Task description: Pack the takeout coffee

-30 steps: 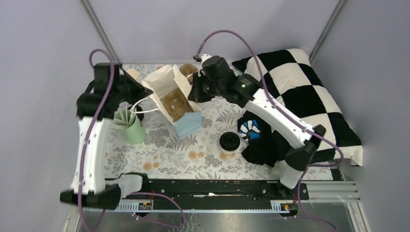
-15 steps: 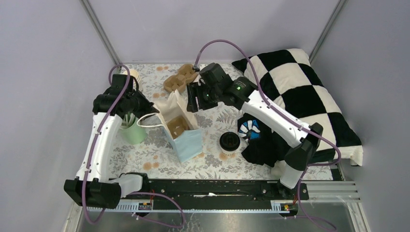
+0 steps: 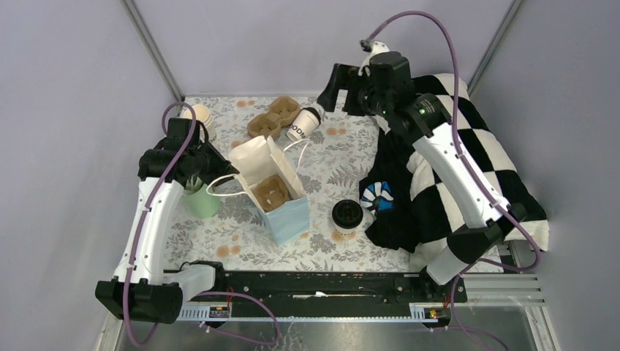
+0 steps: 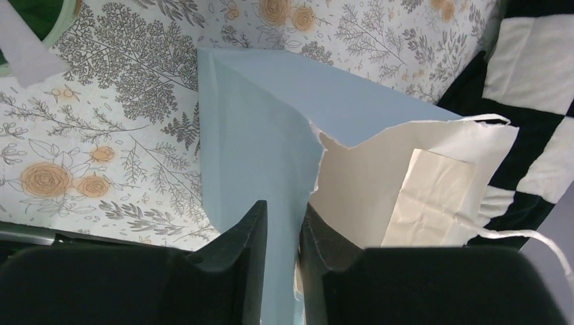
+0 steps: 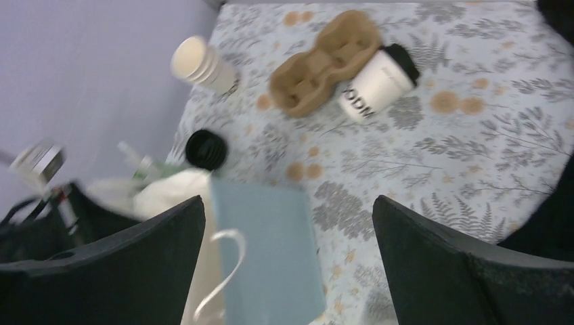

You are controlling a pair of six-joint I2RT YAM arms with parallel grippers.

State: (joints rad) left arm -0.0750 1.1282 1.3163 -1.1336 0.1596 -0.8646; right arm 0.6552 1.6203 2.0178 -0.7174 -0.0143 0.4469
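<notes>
I will next move my right gripper down and to its left in the top view, and turn it so that it straddles the body of the white cup.
The blue paper bag (image 3: 286, 213) stands open at mid-table with a cardboard cup carrier (image 3: 272, 194) inside. My left gripper (image 3: 223, 172) straddles the torn left rim of the bag (image 4: 257, 128), one finger outside and one inside, jaws a narrow gap apart around the wall. One takeout coffee cup (image 3: 303, 123), white with a black lid, lies on its side by a second carrier (image 3: 272, 117); the right wrist view shows the same cup (image 5: 376, 84). The other lidded cup (image 3: 348, 216) stands upright right of the bag. My right gripper (image 3: 338, 91) hangs wide open and empty, high above the lying cup.
A stack of cream paper cups (image 3: 199, 115) sits at the far left, and a mint-green cup with sticks (image 3: 199, 199) stands left of the bag. A checkered cushion (image 3: 475, 146) and black cloth (image 3: 398, 219) with a blue-white item (image 3: 376, 196) fill the right side.
My right gripper opened wide, let go at the bag's rim and rose to the far right. The lying cup came into view. The bag settled nearer and more upright; my left jaws parted slightly.
</notes>
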